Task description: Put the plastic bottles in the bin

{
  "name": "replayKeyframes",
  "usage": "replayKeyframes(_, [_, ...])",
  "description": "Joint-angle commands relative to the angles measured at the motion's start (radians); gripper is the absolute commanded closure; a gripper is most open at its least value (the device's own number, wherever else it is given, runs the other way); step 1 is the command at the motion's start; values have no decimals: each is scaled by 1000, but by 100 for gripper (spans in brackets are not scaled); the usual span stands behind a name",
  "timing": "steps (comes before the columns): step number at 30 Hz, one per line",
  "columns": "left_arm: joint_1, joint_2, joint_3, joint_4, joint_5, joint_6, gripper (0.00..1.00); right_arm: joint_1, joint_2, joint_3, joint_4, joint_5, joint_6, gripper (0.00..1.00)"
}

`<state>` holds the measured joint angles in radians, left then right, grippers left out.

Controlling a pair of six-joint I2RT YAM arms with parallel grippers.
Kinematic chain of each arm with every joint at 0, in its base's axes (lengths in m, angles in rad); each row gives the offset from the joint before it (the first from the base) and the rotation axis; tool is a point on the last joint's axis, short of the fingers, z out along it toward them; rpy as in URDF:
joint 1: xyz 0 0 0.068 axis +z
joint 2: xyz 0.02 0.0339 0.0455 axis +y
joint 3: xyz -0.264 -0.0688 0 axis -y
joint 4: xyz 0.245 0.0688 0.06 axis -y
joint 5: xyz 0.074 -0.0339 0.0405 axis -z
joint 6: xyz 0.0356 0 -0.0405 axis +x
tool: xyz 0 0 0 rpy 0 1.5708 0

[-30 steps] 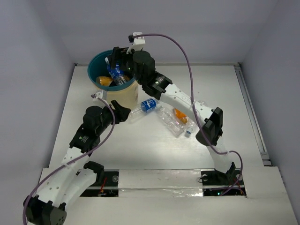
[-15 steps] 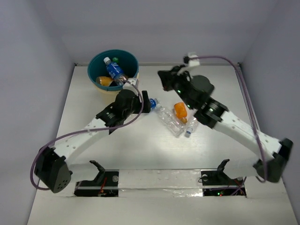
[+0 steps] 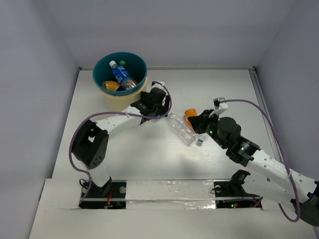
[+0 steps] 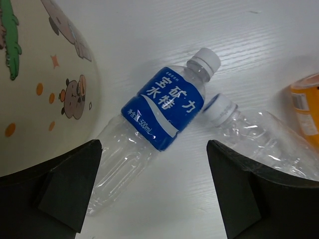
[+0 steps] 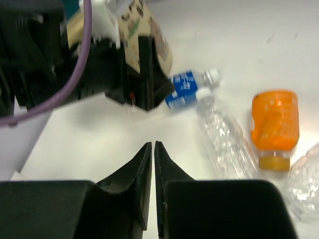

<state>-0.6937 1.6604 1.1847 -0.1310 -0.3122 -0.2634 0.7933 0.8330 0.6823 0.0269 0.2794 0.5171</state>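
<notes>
My left gripper moves down around the bottle's clear section beside the blue label next and closes there, since that section lies between my open fingers.
A clear bottle with a blue label (image 4: 164, 107) lies on the table against the cream bin wall (image 4: 40, 74). My left gripper (image 4: 153, 145) hovers open just above it, one finger (image 4: 65, 184) on each side of its lower end. From above, that gripper (image 3: 158, 103) hides this bottle. A plain clear bottle (image 3: 180, 127) and an orange bottle (image 3: 191, 114) lie to its right, with a small clear one (image 3: 201, 138) beside them. My right gripper (image 5: 152, 145) is shut and empty above bare table, close to the orange bottle (image 5: 274, 122). The bin (image 3: 102, 92) holds a blue-label bottle (image 3: 121, 75) and an orange one (image 3: 110, 85).
The bin stands at the back left of the white table, close to the left wall. Both grippers work within a hand's width of each other at mid-table. A rail (image 3: 264, 114) runs along the right edge.
My right gripper left the bin, shut, and swung down beside the orange bottle. My left arm reached right over the blue-label bottle by the bin and its jaws opened wider.
</notes>
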Motion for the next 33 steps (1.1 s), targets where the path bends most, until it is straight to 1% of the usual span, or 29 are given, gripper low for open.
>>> replayKeyframes(1, [3,42,71,-36,-73,42,15,0,-34,-52,28,-61,70,88])
replayKeyframes(2, [3,70,76,-38,-76,43,14,0,-34,-59,22,-65,72,81])
replayKeyframes(3, [3,82,78,-35,-79,43,13,0,-32,-66,19,-65,72,81])
replayKeyframes(4, [3,94,84,-35,-82,43,13,0,-29,-69,10,-71,70,69])
replayKeyframes(5, [3,117,87,-33,-87,39,13,0,-25,-67,-2,-71,67,64])
replayKeyframes(6, [3,128,89,-30,-87,38,13,0,-12,-67,-22,-69,67,52])
replayKeyframes(7, [3,139,90,-25,-82,36,13,0,-6,-69,-24,-71,66,47])
replayKeyframes(9, [3,171,92,-24,-65,27,13,0,8,-70,-58,-63,69,40])
replayKeyframes(10, [3,179,87,-21,-62,18,13,0,21,-72,-59,-56,70,33])
replayKeyframes(16, [3,177,17,-7,-27,-31,15,0,98,-47,-87,-34,57,14])
replayKeyframes(18, [3,162,-14,8,-10,-59,17,0,152,-18,-99,-28,49,12])
replayKeyframes(20, [3,132,-69,22,5,-76,24,-9,193,8,-108,-28,37,10])
replayKeyframes(21, [3,118,-88,40,15,-94,33,-9,234,22,-114,-32,32,10])
replayKeyframes(22, [3,101,-127,48,21,-103,39,-20,254,45,-113,-42,21,10])
replayKeyframes(23, [3,67,-147,56,27,-112,47,-37,273,55,-111,-52,14,10])
replayKeyframes(24, [3,47,-164,65,31,-131,61,-46,313,69,-113,-63,6,11])
replayKeyframes(25, [3,24,-198,67,39,-138,63,-55,331,82,-117,-84,-3,12])
replayKeyframes(28, [3,-82,-261,77,77,-163,64,-75,400,144,-146,-109,-57,12])
replayKeyframes(29, [3,-147,-273,77,99,-171,64,-75,419,181,-156,-115,-72,12])
replayKeyframes(30, [3,-181,-286,74,111,-177,64,-84,437,200,-177,-121,-87,12])
replayKeyframes(31, [3,-221,-306,71,122,-183,64,-85,487,223,-194,-134,-112,12])
replayKeyframes(32, [3,-297,-315,68,146,-194,64,-85,512,246,-211,-138,-123,12])
replayKeyframes(33, [-6,-338,-321,56,159,-200,64,-85,535,285,-237,-144,-133,12])
